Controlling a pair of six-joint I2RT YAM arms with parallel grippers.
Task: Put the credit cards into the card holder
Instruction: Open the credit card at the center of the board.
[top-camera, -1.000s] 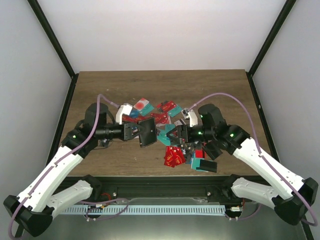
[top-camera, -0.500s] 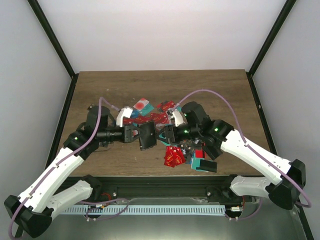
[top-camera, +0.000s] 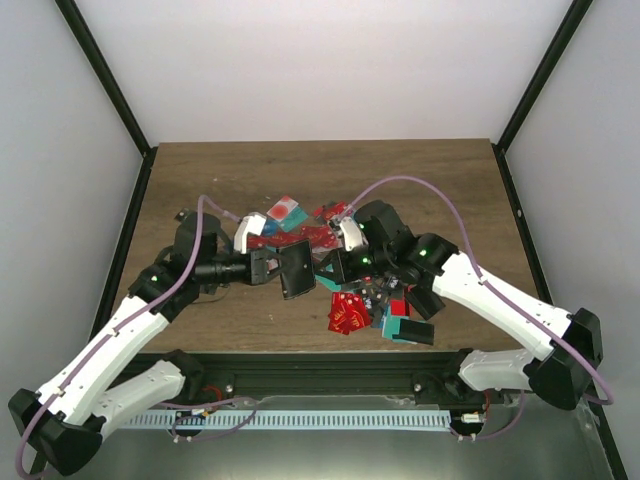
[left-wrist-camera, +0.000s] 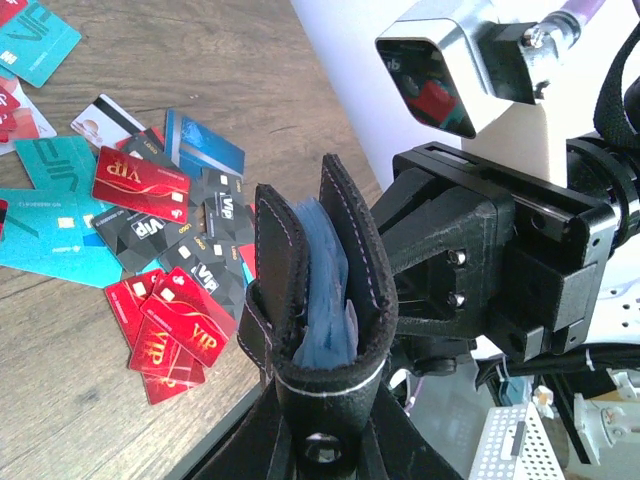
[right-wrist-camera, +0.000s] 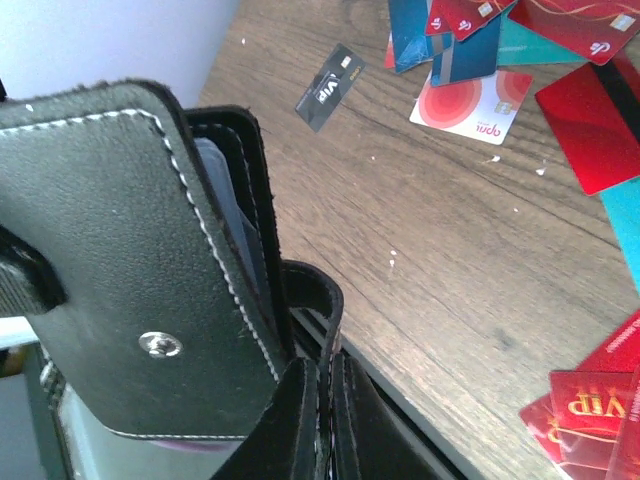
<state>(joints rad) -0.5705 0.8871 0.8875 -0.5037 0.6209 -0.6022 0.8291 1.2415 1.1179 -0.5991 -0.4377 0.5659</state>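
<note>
I should next lower my right gripper with the clasp tab (right-wrist-camera: 328, 300) toward the bare wood beside the red cards and let it go there, as that spot is free of cards.
The card holder (top-camera: 296, 268) is a black bifold wallet held upright above the table's middle. My left gripper (top-camera: 274, 268) is shut on its spine end (left-wrist-camera: 320, 400). In the left wrist view the holder (left-wrist-camera: 325, 270) gapes slightly, with blue-grey pockets showing inside. My right gripper (top-camera: 322, 270) is shut on the holder's clasp tab (right-wrist-camera: 328, 300), pinched thin between the jaws (right-wrist-camera: 326, 390). The snap flap (right-wrist-camera: 130, 260) shows beside it. Credit cards (top-camera: 322, 236) lie scattered on the table, red, teal and black. Several red ones (left-wrist-camera: 165, 325) sit near the front edge.
Teal and black cards lie at the front right by the table edge. A white-pink card (right-wrist-camera: 470, 105) and a black card (right-wrist-camera: 330, 87) lie loose on the wood. The right wrist camera block (left-wrist-camera: 440, 75) hangs close behind the holder.
My right arm has moved left up to the holder, and its jaws went from open to shut on the clasp tab. The left gripper kept its hold.
</note>
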